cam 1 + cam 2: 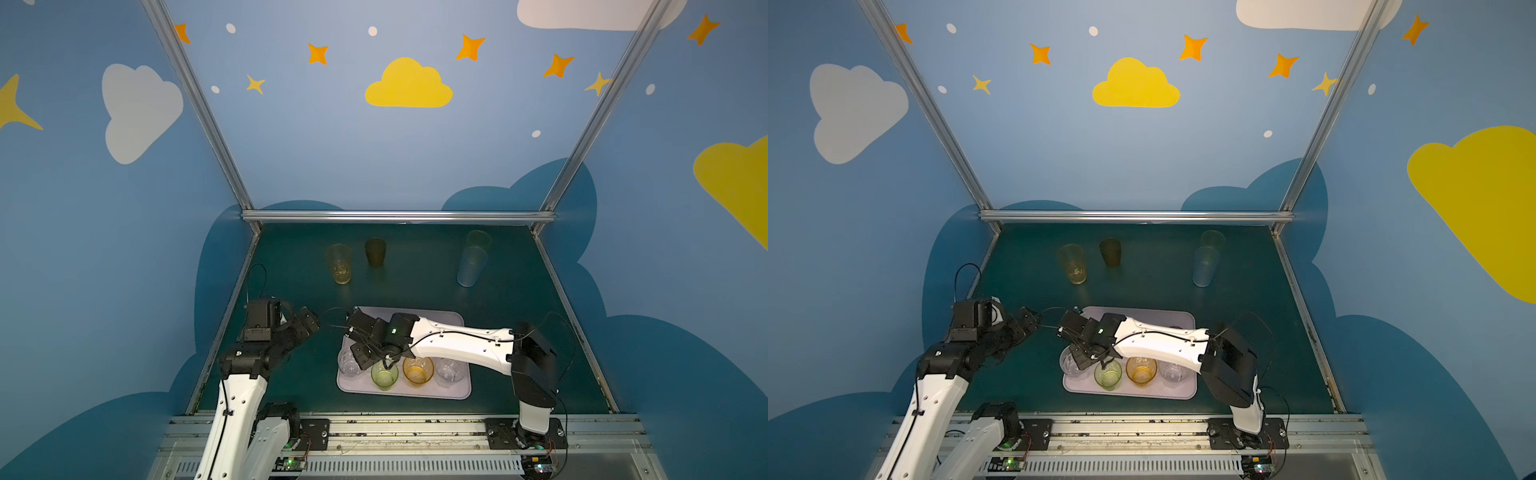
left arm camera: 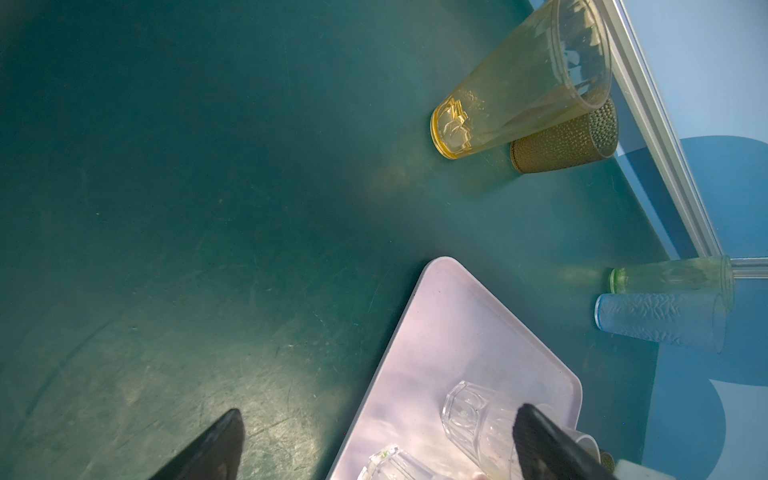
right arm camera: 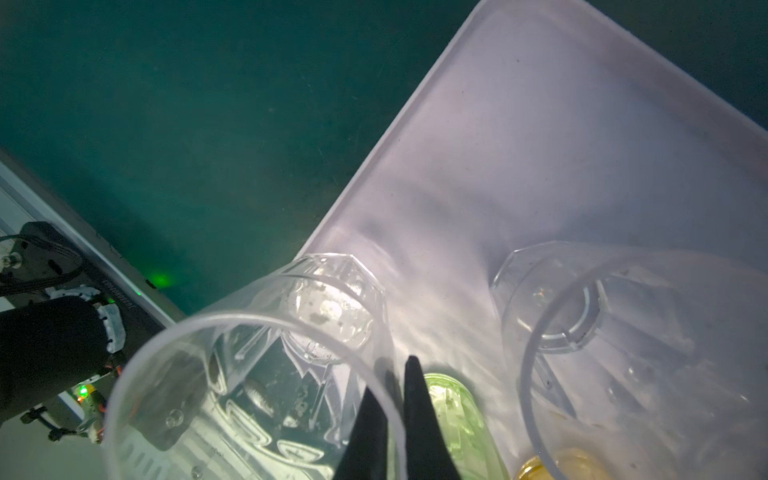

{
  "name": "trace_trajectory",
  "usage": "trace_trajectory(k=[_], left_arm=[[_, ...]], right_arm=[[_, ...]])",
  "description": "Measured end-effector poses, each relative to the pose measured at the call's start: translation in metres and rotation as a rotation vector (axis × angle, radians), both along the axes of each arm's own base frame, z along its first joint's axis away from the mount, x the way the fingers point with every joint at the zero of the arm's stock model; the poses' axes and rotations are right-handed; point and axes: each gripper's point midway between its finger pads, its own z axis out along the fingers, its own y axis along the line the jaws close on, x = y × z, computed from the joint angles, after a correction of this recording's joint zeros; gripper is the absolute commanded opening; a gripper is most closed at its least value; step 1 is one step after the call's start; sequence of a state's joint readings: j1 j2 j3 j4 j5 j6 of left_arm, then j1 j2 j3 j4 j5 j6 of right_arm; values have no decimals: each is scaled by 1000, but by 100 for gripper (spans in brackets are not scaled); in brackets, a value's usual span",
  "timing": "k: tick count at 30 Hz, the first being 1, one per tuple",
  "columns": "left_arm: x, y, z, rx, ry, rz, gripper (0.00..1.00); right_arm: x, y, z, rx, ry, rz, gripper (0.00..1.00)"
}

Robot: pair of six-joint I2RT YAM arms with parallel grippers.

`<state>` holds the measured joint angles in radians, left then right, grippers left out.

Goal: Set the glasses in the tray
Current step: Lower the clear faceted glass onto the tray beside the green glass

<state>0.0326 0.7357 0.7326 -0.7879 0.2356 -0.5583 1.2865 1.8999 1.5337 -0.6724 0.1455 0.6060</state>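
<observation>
My right gripper should next lower the clear faceted glass (image 3: pixel 291 353) onto the tray's front corner beside the green glass and let it go, because that spot is free.
The lilac tray (image 1: pixel 449 320) lies at the front centre, also in the wrist views (image 2: pixel 449 332) (image 3: pixel 540 145). My right gripper (image 3: pixel 392 382) reaches across it and is shut on the wall of a clear faceted glass (image 3: pixel 291 353), one finger inside the rim and one outside, at the tray's front left corner (image 1: pixel 348 365). Green (image 1: pixel 384 374), amber (image 1: pixel 417 370) and clear (image 1: pixel 451 370) glasses stand in the tray's front row. My left gripper (image 1: pixel 311 324) hangs open over the table left of the tray, with nothing between its fingers (image 2: pixel 224 444).
On the green table near the back stand a tall yellow glass (image 1: pixel 338 264), a short brown one (image 1: pixel 375 251), a tall pale blue one (image 1: pixel 471 266) and a green one (image 1: pixel 478 240) behind it. Metal frame rails (image 1: pixel 395 216) border the table.
</observation>
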Motion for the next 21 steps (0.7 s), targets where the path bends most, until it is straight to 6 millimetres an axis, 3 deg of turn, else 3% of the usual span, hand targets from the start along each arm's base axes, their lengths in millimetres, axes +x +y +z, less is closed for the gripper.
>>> trace_trajectory(k=[18, 21], left_arm=[[0, -8, -1, -33, -5, -32, 100], [0, -8, -1, -34, -5, -34, 100]], right_arm=[[-10, -9, -21, -83, 23, -3, 0], [-9, -8, -22, -85, 21, -6, 14]])
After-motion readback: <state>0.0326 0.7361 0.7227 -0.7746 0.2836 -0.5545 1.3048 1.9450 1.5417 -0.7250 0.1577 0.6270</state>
